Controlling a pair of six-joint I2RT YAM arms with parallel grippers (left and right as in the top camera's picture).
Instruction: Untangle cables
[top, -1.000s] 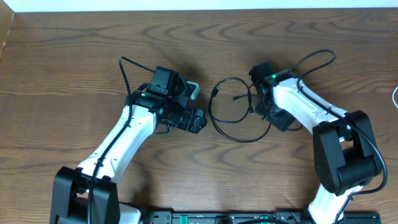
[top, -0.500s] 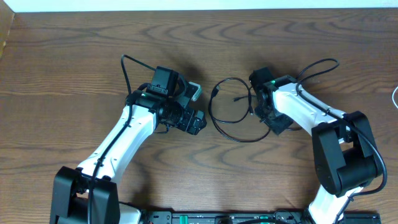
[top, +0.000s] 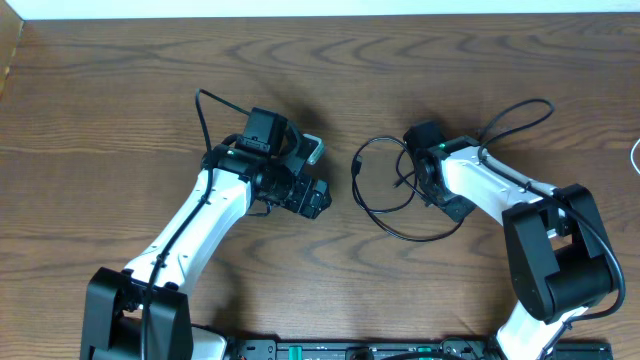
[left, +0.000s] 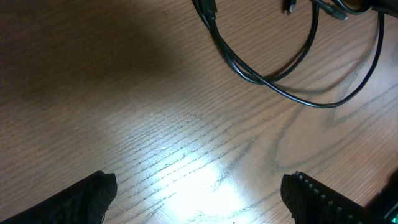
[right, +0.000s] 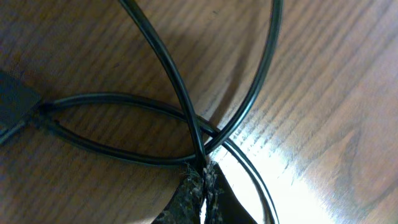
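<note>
My right gripper lifts high and outward next, but the pinched piece of cable will slip out of its shut fingers and stay on the wood with the crossing pieces.
A thin black cable (top: 357, 168) lies in loose loops on the wooden table between the two arms. My right gripper (top: 408, 178) is shut on it. In the right wrist view its fingertips (right: 202, 179) pinch one strand where several strands of the cable (right: 168, 68) cross, and a plug end shows at the left edge. My left gripper (top: 318, 172) stands open to the left of the loops, apart from them. In the left wrist view its open gripper (left: 199, 205) has only bare wood between the fingers, with the cable (left: 267, 78) curving beyond.
A bit of white cord (top: 636, 150) shows at the table's right edge. The right arm's own thicker black wire (top: 520, 108) arcs behind its wrist. The left arm's wire (top: 205, 105) loops up at the back left.
My right gripper has shut on the black cable and moved a little to the right and toward the front, dragging the loops with it. The left arm has stayed still.
</note>
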